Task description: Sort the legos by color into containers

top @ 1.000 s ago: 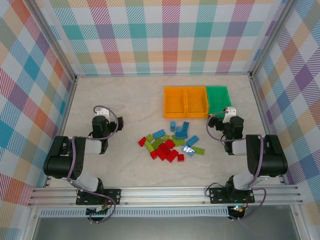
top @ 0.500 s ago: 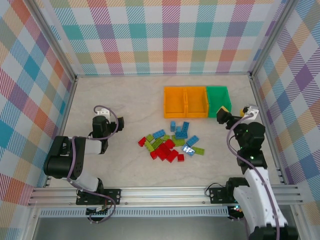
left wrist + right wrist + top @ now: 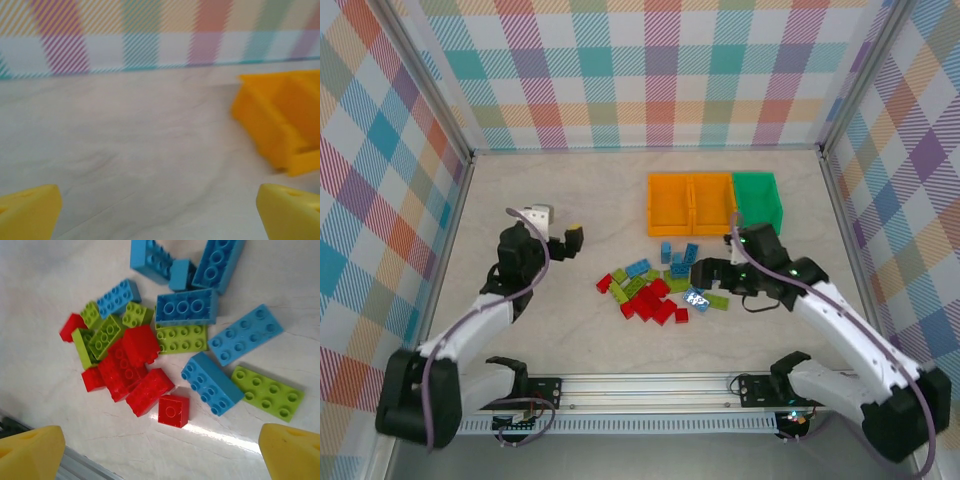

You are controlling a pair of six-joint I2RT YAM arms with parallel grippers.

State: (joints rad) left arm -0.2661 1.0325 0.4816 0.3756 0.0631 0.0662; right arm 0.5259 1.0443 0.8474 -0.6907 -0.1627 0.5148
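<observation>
My right gripper moves outward and then down onto the blue brick nearest the orange bins next, since bare table beside that brick leaves room for my fingers.
The legos (image 3: 660, 285) lie in a loose pile of red, lime green and light blue bricks at mid-table. Behind them stand the containers in a row: two orange bins (image 3: 670, 205) (image 3: 713, 203) and a green bin (image 3: 758, 200). My right gripper (image 3: 705, 272) hovers open over the pile's right side. In the right wrist view its yellow fingertips (image 3: 30, 452) frame a small red brick (image 3: 173, 410) and a blue brick (image 3: 211, 382). My left gripper (image 3: 565, 238) is open and raised left of the pile, facing an orange bin (image 3: 280, 115); nothing sits between its jaws.
Bare pale table (image 3: 570, 185) spreads behind and to the left of the pile. Plaid walls (image 3: 660, 70) close in the back and both sides. A metal rail (image 3: 650, 385) runs along the near edge.
My right arm has swung from beside the green bin over to the pile's right side. My left arm has lifted and reached out to the right. Both grippers stay open.
</observation>
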